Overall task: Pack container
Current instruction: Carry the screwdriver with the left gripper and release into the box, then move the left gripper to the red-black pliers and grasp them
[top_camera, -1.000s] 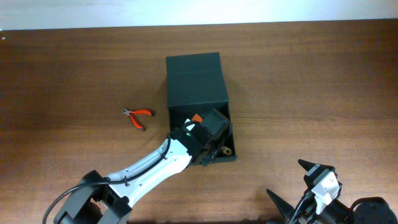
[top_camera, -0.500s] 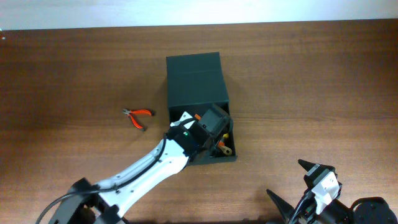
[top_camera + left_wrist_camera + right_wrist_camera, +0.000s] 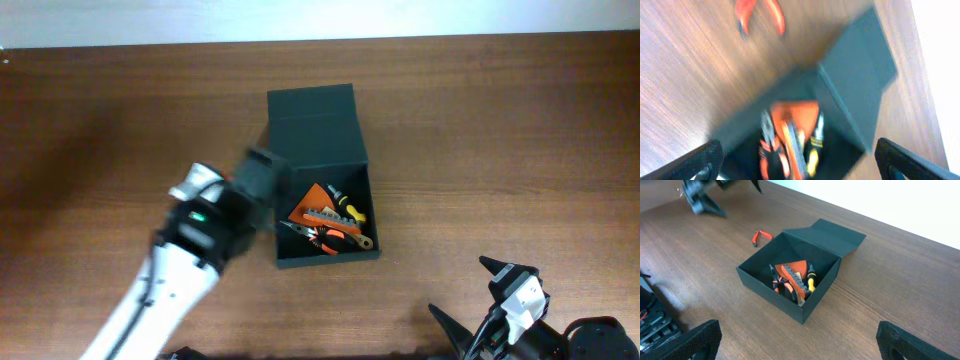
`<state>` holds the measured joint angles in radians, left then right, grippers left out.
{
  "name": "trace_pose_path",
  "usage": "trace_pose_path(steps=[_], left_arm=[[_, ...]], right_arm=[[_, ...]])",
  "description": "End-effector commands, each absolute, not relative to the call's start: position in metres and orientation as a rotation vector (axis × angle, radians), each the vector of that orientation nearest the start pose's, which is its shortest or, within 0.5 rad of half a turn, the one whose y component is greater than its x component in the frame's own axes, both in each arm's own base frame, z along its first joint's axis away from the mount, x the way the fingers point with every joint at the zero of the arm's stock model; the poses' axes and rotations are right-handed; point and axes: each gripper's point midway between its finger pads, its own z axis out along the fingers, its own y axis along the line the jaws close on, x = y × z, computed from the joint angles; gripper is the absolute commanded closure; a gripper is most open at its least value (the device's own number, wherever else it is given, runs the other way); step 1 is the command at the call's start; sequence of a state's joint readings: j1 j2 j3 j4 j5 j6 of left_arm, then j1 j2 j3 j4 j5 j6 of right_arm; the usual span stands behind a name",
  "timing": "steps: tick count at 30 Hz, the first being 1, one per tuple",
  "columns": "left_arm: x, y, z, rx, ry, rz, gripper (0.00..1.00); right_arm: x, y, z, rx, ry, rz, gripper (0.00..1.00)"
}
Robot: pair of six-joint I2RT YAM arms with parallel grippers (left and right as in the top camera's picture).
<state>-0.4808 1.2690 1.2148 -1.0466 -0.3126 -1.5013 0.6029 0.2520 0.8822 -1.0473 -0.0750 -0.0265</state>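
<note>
The left gripper lowers to the left in the overhead view onto their near handle [image 3: 744,14] next, since the unpacked red pliers lie below it on that side.
The dark green container [image 3: 374,212] sits mid-table, its flap lid [image 3: 313,128] laid back flat. Inside lie several hand tools [image 3: 326,224]: orange-handled pliers, a yellow-and-black screwdriver and an orange piece. My left gripper [image 3: 262,172] hovers blurred at the box's left wall, open and empty; its wrist view looks down on the tools [image 3: 790,145] between the wide-apart jaws of the left gripper [image 3: 802,165]. Small red pliers [image 3: 760,15] lie on the wood left of the container [image 3: 855,75]. My right gripper [image 3: 802,342] stands open and empty near the front edge, well short of the container [image 3: 775,292].
The red pliers [image 3: 761,236] show left of the box from the right wrist; in the overhead view my left arm [image 3: 190,250] covers that spot. The right gripper [image 3: 465,290] sits at the front right. Bare brown wood surrounds the box.
My left gripper has opened, left the tools in the container, risen out of it and swung left. The right arm has not moved.
</note>
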Motion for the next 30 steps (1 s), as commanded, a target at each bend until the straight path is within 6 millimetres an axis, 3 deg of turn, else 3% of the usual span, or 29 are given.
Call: trace_pose_path(steps=[1,6,14,23,30], left_arm=[[0.306,-0.053,0.222,-1.173,2.302,-0.127,0.01],[0.325,-0.02,0.22,-1.151,2.437,-0.011,0.01],[0.332,0.014,0.151,-1.297,2.642,0.04,0.01],[0.346,0.006,0.075,-1.291,2.71,-0.064,0.01],[0.349,-0.001,0.041,-1.32,2.77,-0.094,0.02]], right_arm=[[0.118,0.095,0.274,-0.653,1.898,0.443,0.01],[0.118,0.095,0.274,-0.653,1.898,0.443,0.01],[0.118,0.095,0.274,-0.653,1.898,0.443,0.01],[0.118,0.095,0.274,-0.653,1.898,0.443,0.01],[0.118,0.095,0.274,-0.653,1.898,0.443,0.01]])
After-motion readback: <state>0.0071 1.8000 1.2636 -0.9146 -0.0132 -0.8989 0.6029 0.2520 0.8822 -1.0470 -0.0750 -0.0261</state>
